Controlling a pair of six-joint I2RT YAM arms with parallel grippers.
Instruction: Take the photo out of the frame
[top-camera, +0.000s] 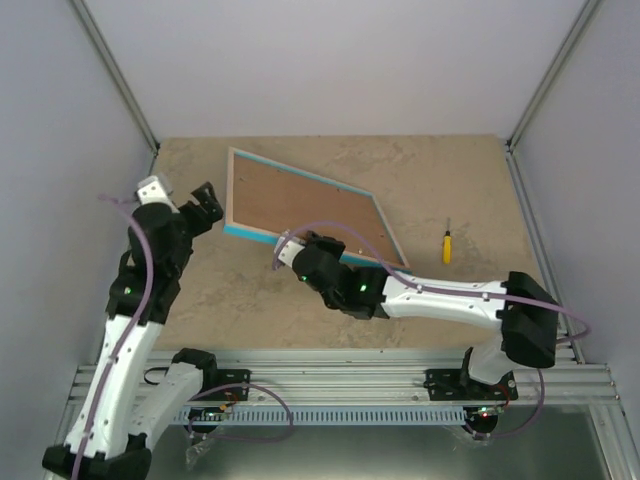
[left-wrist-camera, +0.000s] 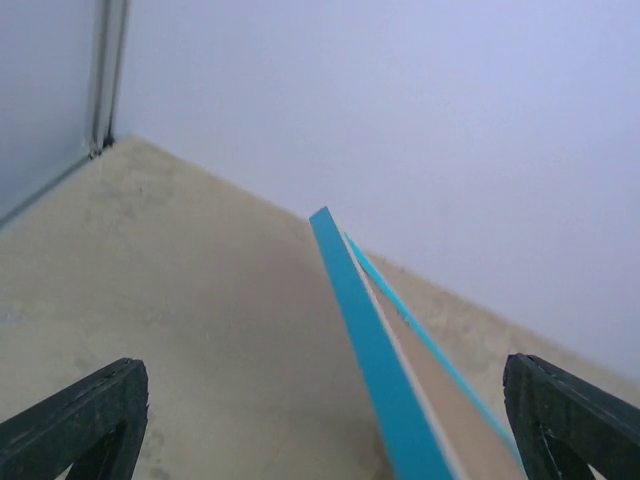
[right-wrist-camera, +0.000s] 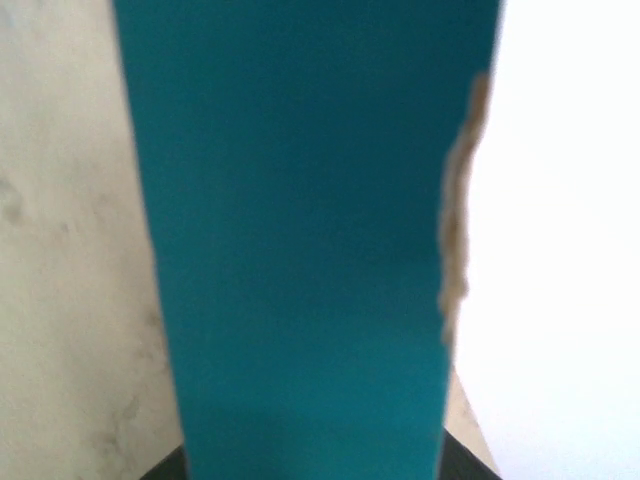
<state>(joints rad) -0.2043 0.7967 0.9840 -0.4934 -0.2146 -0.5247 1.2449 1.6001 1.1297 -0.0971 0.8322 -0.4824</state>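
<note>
The right gripper flips the frame next and lowers it to release it, since the tabletop by the screwdriver lies below, to the right in the top view.
The turquoise frame lies back side up, its brown fibreboard panel facing the camera. Its near edge looks raised off the table. My right gripper is shut on that near edge, and the turquoise edge fills the right wrist view, with only dark finger bases at the bottom. My left gripper is open beside the frame's left corner and apart from it. In the left wrist view the frame's edge runs between the spread fingers. The photo is hidden.
A small yellow screwdriver lies on the beige table to the right of the frame. Grey walls with metal corner posts enclose the table at the back and both sides. A metal rail runs along the near edge.
</note>
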